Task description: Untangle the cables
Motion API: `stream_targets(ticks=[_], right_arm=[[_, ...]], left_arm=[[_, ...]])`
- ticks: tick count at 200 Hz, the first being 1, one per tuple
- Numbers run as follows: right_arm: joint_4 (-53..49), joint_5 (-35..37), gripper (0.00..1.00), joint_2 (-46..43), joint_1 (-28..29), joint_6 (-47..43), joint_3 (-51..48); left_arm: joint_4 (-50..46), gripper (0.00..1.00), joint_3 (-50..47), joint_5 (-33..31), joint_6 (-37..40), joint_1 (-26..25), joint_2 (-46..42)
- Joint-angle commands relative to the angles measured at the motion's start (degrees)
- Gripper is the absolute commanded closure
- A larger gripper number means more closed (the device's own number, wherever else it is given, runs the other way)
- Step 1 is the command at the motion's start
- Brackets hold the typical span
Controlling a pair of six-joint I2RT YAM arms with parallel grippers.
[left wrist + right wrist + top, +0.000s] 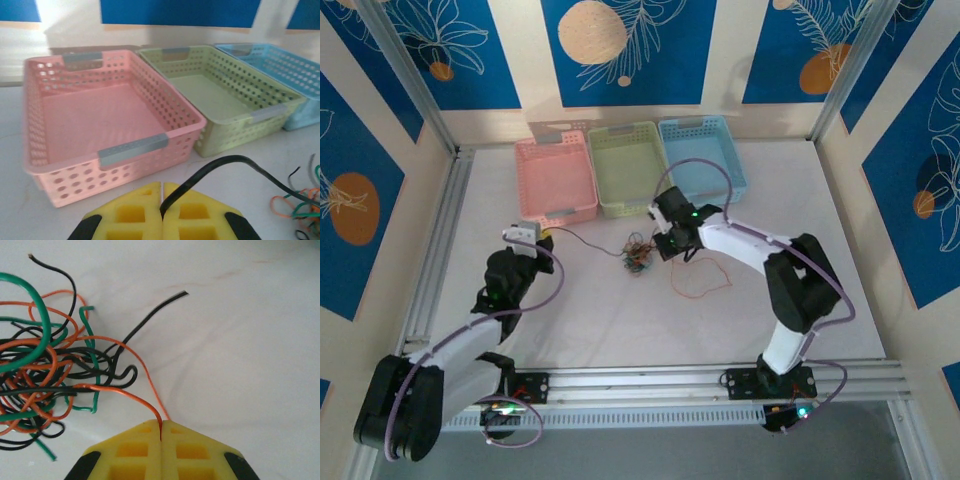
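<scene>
Next, my right gripper draws the still tangled orange wire over to the bare tabletop past the blue basket (770, 213) and releases it, as that tabletop is away from the clump (637, 257).
The cables form a small clump (637, 257) of black, green and orange wires on the white table between the two arms. My left gripper (161, 197) is shut on a black wire (235, 162), which arcs off to the right toward the clump (299, 204). In the top view this gripper (545, 240) sits left of the clump, the black wire (585, 243) stretched between them. My right gripper (161, 432) is shut on an orange wire (125, 392) that leads left into the tangle (45, 370). From above, the right gripper (665, 247) stands at the clump's right edge.
Three perforated baskets stand in a row at the back: pink (555, 180), green (625, 168), blue (702, 158). The pink basket (100, 125) is just ahead of my left gripper. A loose orange wire loop (700, 280) lies right of the clump.
</scene>
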Motion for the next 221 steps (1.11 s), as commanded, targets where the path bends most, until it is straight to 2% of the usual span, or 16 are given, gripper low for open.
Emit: stream_targets(ticks=[1, 23, 54, 113, 158, 214, 221], right_arm=[[5.2, 6.1, 1.00, -8.4, -4.5, 7.5, -5.3], [7.6, 6.4, 1.00, -15.3, -10.8, 14.0, -10.4], [11.4, 1.8, 1.00, -23.6, -20.6, 22.3, -17.8], [11.7, 2.5, 1.00, -30.5, -32.3, 35.0, -25.1], [11.7, 1.7, 1.00, -31.6, -36.5, 39.9, -27.4], [12.5, -1.6, 1.00, -30.0, -36.8, 38.7, -26.9], [12.6, -2.9, 0.90, -29.6, -36.8, 38.1, -26.4]], left_arm=[[-2.9, 1.00, -0.2, -11.8, 0.2, -0.4, -4.2], [-4.2, 1.00, -1.0, -16.5, 0.1, -0.4, -6.8], [-5.4, 1.00, -1.4, -20.0, 0.3, -0.2, -8.5], [-7.5, 1.00, -3.2, -28.7, -0.8, 0.0, -13.5], [-8.0, 1.00, -3.5, -29.9, -1.1, 0.1, -14.1], [-7.2, 1.00, -3.7, -28.2, -1.0, 0.2, -13.9], [-7.1, 1.00, -3.7, -27.9, -0.9, 0.2, -13.8]])
